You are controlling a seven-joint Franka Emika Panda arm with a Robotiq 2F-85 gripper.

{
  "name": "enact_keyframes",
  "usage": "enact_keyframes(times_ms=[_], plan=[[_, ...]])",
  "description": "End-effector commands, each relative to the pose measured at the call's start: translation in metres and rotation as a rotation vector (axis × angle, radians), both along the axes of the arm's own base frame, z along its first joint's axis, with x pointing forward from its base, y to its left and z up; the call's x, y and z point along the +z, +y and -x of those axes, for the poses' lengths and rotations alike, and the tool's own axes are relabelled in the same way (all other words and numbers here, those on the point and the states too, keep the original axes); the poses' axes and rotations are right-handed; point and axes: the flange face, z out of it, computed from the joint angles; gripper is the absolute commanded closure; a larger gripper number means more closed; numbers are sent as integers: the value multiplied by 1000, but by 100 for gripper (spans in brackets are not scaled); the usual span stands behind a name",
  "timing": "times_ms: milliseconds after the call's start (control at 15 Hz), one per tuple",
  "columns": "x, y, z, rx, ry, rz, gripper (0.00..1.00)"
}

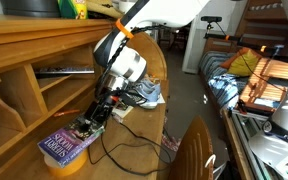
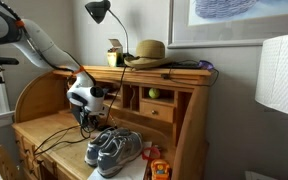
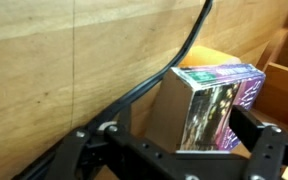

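My gripper is skewed, with one finger clear. Next I should tilt it to face the brown side of the purple box (image 1: 70, 146) and edge onto that side of the box.
A purple printed box (image 3: 212, 100) with a plain brown side rests on the wooden desk (image 3: 44, 70). My gripper (image 3: 182, 126) is open and straddles the box. The left finger (image 3: 117, 135) stands clear of the brown side, while the right finger (image 3: 256, 138) is close against the printed side. In an exterior view the gripper (image 1: 94, 113) hangs just over the back end of the purple box (image 1: 70, 146), which sits on something yellow (image 1: 64, 166). The arm's wrist (image 2: 80, 93) shows low over the desk, and the box is hidden there.
A black cable (image 3: 174, 60) runs across the desk past the box. A pair of grey sneakers (image 2: 114, 150) lies on the desk. The desk's cubbies (image 1: 24, 90) rise beside the gripper. On top stand a lamp (image 2: 99, 12) and a straw hat (image 2: 149, 50).
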Motion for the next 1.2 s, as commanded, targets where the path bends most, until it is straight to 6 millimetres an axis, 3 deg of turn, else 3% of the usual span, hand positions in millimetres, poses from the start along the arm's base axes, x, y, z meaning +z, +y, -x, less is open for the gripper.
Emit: enact_keyframes(times_ms=[0, 533, 600, 733, 1133], plan=[[-10, 3, -12, 13, -29, -51, 0], [-24, 15, -21, 35, 0, -182, 0], [-25, 15, -22, 32, 2, -186, 25], [-26, 15, -23, 29, 3, -191, 34], [-21, 18, -25, 56, -2, -205, 79]])
